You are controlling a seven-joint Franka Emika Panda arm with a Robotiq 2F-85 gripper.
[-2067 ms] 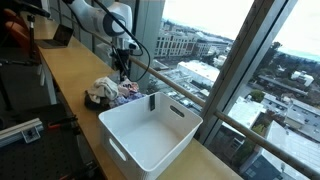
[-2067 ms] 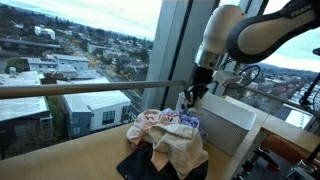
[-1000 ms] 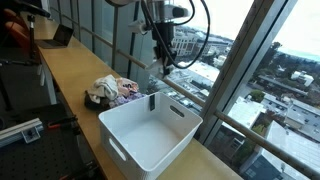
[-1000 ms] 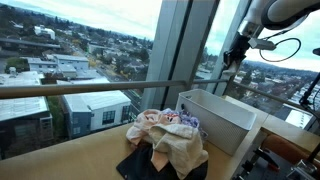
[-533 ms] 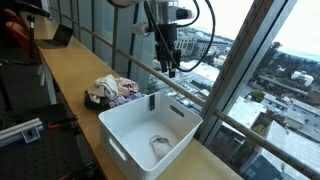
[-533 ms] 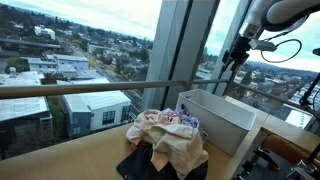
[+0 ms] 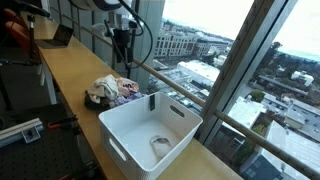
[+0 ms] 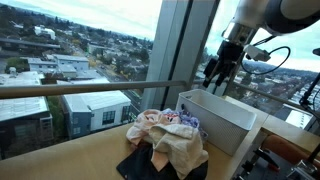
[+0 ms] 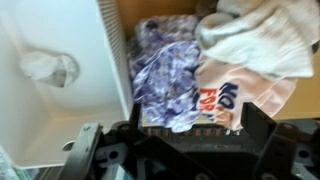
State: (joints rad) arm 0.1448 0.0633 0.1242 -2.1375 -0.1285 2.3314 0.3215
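Note:
The cream terry cloth (image 8: 183, 147) (image 9: 257, 44) lies uncovered on top of the pile, so I should move my open gripper to the right in the wrist view and down onto the cloth's folds.
My gripper (image 7: 122, 45) hangs open and empty above the heap of clothes (image 7: 112, 90) on the wooden counter, next to the white bin (image 7: 118, 120). A small pale cloth (image 7: 160, 146) lies crumpled on the bin's floor. In the wrist view the fingers (image 9: 262, 125) stand wide apart over a blue patterned garment (image 9: 165, 70), a white cloth (image 9: 255, 40) and a piece with printed letters (image 9: 235, 95). The bin wall (image 9: 110, 60) and the pale cloth (image 9: 48, 66) lie to the left. In an exterior view the gripper (image 8: 217, 72) sits high between the heap (image 8: 165, 135) and the bin (image 8: 240, 125).
A tall window with a horizontal rail (image 8: 80, 90) runs right behind the counter. A laptop (image 7: 60, 35) sits at the far end of the counter. A dark garment (image 8: 140, 165) lies under the heap. A flat grey device (image 7: 20, 130) sits low beside the counter.
The gripper opened over the bin and the pale cloth dropped into it. The arm then swung back from above the bin to above the heap of clothes.

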